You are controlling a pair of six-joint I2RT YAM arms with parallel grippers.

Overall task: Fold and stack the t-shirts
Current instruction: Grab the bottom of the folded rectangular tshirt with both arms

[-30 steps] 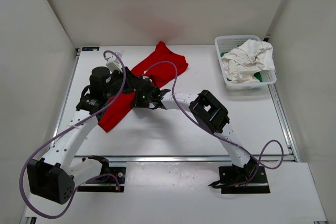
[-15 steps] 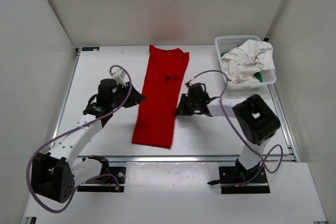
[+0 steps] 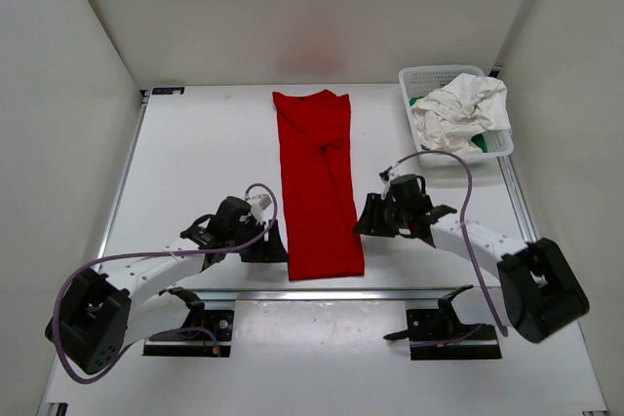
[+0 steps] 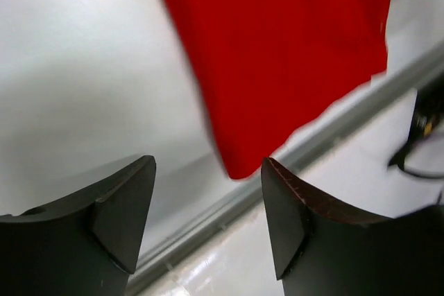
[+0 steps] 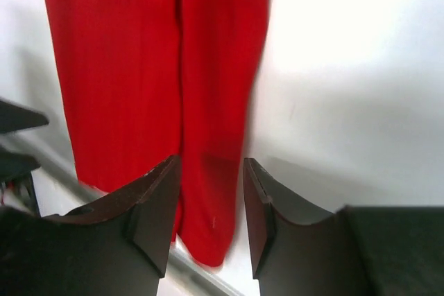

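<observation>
My right gripper is open and will next move its fingers back and down around the red t-shirt's near corner on the basket's side [image 3: 361,272] [image 5: 214,257], which is back of and below it.
The red t-shirt [image 3: 317,182] lies flat as a long narrow strip folded lengthwise, running from the back of the table to its near edge. My left gripper [image 3: 276,243] [image 4: 208,220] sits low by the strip's near left corner, open, with the red cloth [image 4: 277,53] just beyond its tips. My right gripper [image 3: 363,219] [image 5: 210,216] stands partly open at the strip's right edge, the red cloth [image 5: 152,67] lying on the table just beyond its fingertips. The white t-shirt [image 3: 458,109] is bunched in the basket, and a bit of the green t-shirt [image 3: 481,144] peeks from under it.
The white mesh basket [image 3: 419,73] stands at the back right corner. A metal rail [image 3: 390,291] marks the table's near edge, right at the red shirt's hem. White walls close in the left, back and right sides.
Both arms moved back toward the near edge, and the red shirt went from a slanted strip to a straight one. Both grippers then opened and let the cloth go.
</observation>
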